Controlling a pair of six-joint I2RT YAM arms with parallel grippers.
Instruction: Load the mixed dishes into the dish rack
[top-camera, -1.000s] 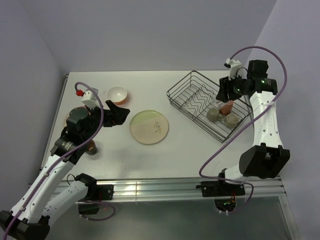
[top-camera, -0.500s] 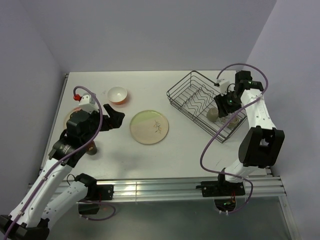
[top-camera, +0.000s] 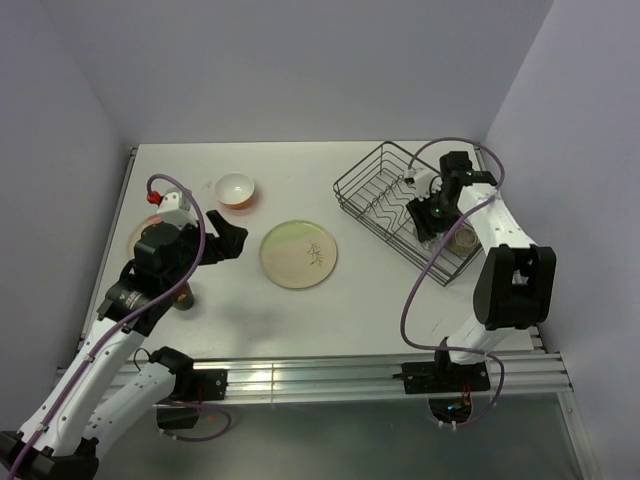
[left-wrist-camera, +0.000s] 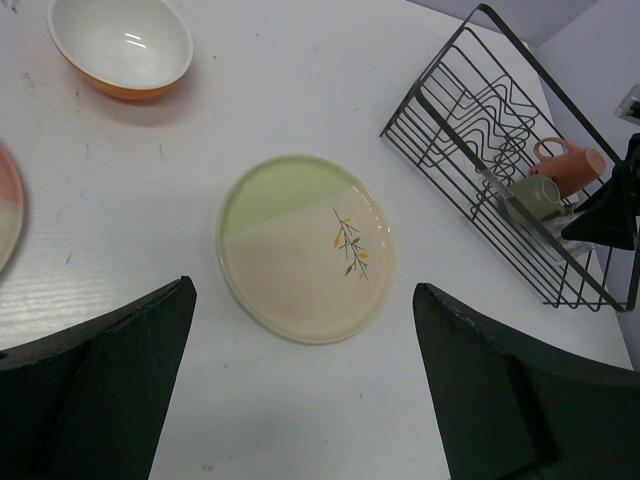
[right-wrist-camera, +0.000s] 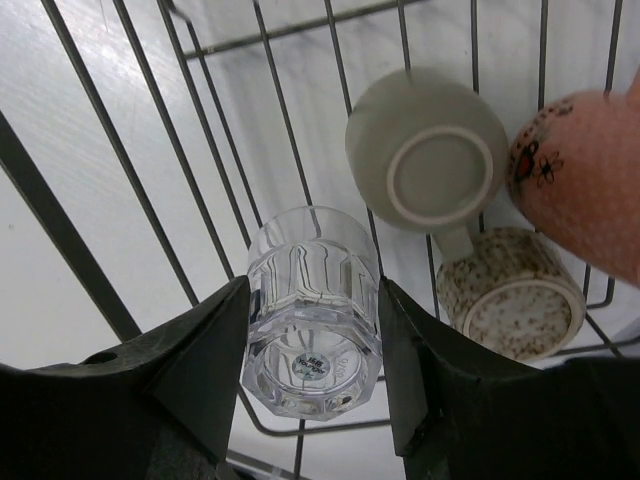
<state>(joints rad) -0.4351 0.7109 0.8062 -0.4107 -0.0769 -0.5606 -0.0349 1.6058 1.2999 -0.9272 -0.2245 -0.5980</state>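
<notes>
I will move my right gripper to the left in the top view and down and let go of the clear glass, because the bare wire bottom of the rack is beside the grey-green cup (right-wrist-camera: 430, 165).
My right gripper (right-wrist-camera: 313, 335) is shut on the clear glass (right-wrist-camera: 313, 285), held mouth-down inside the dish rack (right-wrist-camera: 70, 232) over its wire floor. Beside it in the rack lie the grey-green cup (right-wrist-camera: 430, 165), the pink cup (right-wrist-camera: 585, 190) and the small speckled bowl (right-wrist-camera: 510, 295). From above, the right gripper (top-camera: 428, 215) is low in the rack (top-camera: 358, 166). My left gripper (left-wrist-camera: 305, 385) is open and empty, hovering near the cream-green sprig plate (left-wrist-camera: 305, 245), which also shows from above (top-camera: 298, 254).
The orange bowl (top-camera: 235, 188) sits at the back left. The pink-cream plate (top-camera: 135, 232) lies at the far left, mostly hidden under my left arm. The brown cup (top-camera: 184, 298) stands near the left arm. The rack's wavy dividers (left-wrist-camera: 470, 110) hold nothing.
My right gripper has moved down and to the left, from above the rack's far side into the rack. The left arm has shifted slightly; its gripper stays open.
</notes>
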